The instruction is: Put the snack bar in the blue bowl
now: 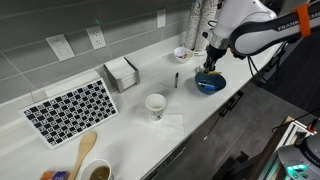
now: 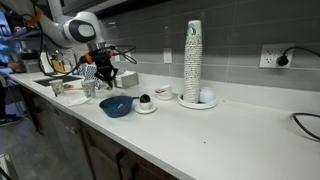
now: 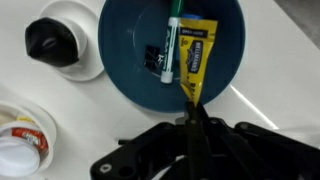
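Note:
Next, my gripper moves the snack bar [image 3: 197, 55] down a little toward the blue bowl's open middle and releases it there, since it already hangs over the bowl's inside.
In the wrist view the blue bowl [image 3: 130, 70] fills the top middle. The yellow snack bar [image 3: 197, 55] lies over the bowl's inside, its near end pinched between my gripper's fingers [image 3: 190, 108], which are shut on it. A green marker [image 3: 171, 45] and a small black clip [image 3: 155, 62] lie in the bowl beside the snack bar. I cannot tell whether the snack bar touches the bowl. In both exterior views the gripper [image 1: 212, 62] [image 2: 103, 72] hangs just above the blue bowl [image 1: 210, 84] [image 2: 115, 106] near the counter's front edge.
A small white cup [image 3: 60, 40] [image 2: 145, 104] with a black object stands beside the blue bowl. A white cup [image 1: 156, 104], a thin dark stick [image 1: 177, 80], a napkin holder [image 1: 122, 72], a checkered mat [image 1: 70, 108] and a cup stack [image 2: 193, 60] stand on the counter.

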{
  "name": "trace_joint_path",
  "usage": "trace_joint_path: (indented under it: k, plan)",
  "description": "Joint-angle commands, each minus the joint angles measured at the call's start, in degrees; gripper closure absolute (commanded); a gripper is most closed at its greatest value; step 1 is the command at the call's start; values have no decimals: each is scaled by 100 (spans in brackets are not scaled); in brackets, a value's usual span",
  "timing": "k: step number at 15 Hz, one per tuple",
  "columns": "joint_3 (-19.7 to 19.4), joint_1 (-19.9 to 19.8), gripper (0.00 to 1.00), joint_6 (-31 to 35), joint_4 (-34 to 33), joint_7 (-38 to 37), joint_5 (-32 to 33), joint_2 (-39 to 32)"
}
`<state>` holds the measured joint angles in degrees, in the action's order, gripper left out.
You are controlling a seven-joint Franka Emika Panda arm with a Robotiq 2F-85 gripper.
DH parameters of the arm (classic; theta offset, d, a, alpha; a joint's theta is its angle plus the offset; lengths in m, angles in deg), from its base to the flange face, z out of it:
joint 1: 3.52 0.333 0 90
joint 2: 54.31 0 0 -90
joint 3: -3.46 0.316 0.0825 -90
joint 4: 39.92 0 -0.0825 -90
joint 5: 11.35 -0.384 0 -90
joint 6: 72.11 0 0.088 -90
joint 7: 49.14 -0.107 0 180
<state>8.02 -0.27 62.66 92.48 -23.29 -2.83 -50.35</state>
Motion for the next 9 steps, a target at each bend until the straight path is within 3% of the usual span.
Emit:
trace_joint_path:
  k: [1,2,3,5,9]
  plan:
    - [-56,18,100,-416,-67,-387,41,-164]
    - [-70,9,100,-398,-89,-487,20,-230]
    - [-93,-9,74,-259,-102,-598,10,-295]
    - [-128,-30,68,-191,-157,-879,63,-396]
    - [-169,-22,39,-247,-192,-1121,1,-402]
